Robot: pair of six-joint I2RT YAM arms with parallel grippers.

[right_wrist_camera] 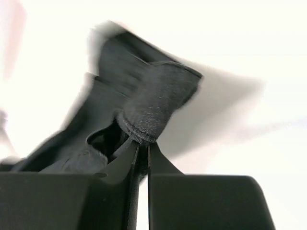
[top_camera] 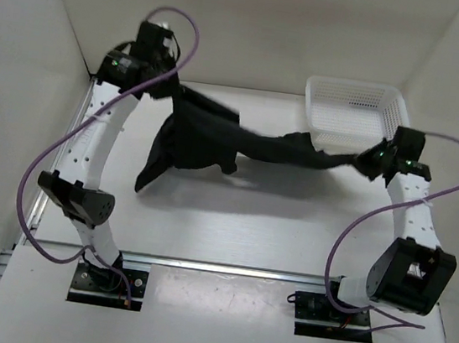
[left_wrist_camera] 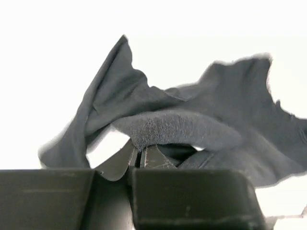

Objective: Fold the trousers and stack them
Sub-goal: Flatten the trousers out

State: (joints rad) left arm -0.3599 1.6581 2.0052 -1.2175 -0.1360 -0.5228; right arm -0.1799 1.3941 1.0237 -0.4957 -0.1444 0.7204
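Next, my right gripper needs to draw back from the basket and lower the trousers' pinched edge onto the bare tabletop to release it, because this end of the trousers still hangs raised.
The black trousers (top_camera: pixel 217 140) hang stretched across the back of the table between my two grippers, with one part drooping toward the tabletop on the left. At the far left, my left gripper (top_camera: pixel 170 88) is shut on one end of the fabric; the left wrist view has the trousers (left_wrist_camera: pixel 182 124) bunched over the closed left gripper (left_wrist_camera: pixel 140 152). On the right, my right gripper (top_camera: pixel 365 160) is shut on the other end, just in front of the basket. The right wrist view shows a hemmed edge of the trousers (right_wrist_camera: pixel 148 110) pinched in the right gripper (right_wrist_camera: pixel 143 146).
A white plastic mesh basket (top_camera: pixel 352 111) stands at the back right, right behind the right gripper. White walls close in the table on the left, back and right. Both arm bases are bolted to the near edge.
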